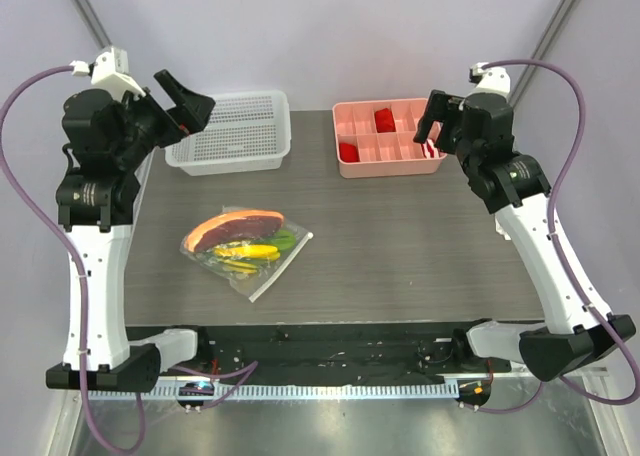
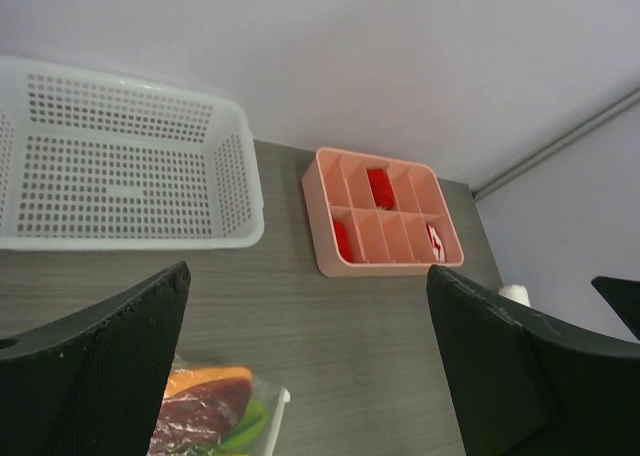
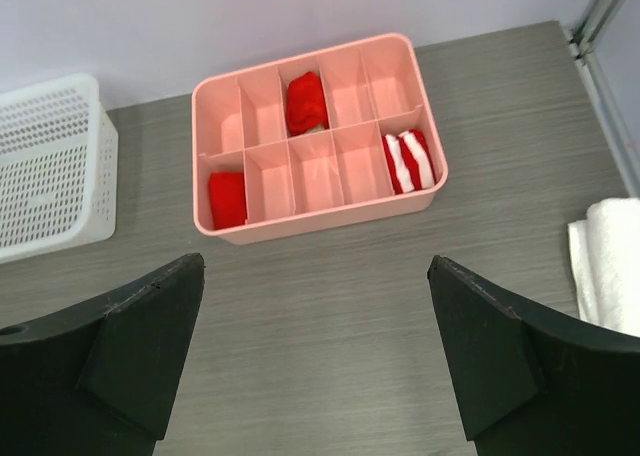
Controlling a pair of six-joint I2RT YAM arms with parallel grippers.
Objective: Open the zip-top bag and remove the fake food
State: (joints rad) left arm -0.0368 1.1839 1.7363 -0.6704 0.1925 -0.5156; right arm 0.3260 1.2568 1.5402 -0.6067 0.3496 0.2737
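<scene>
The robot will next move its left gripper back and down from beside the basket to the zip-top bag's near corner by the zip, because only clear film shows there.
The zip-top bag lies flat on the table's left half, its white zip strip toward the right. Inside are the fake food pieces: an orange-and-maroon sausage-like piece, yellow bananas and a green piece. The bag's corner shows at the bottom of the left wrist view. My left gripper is open and empty, raised high over the back left, far from the bag. My right gripper is open and empty, raised near the pink tray.
A white perforated basket stands at the back left. A pink divided tray holding red and red-white folded cloths stands at the back right. A white cloth lies at the table's right edge.
</scene>
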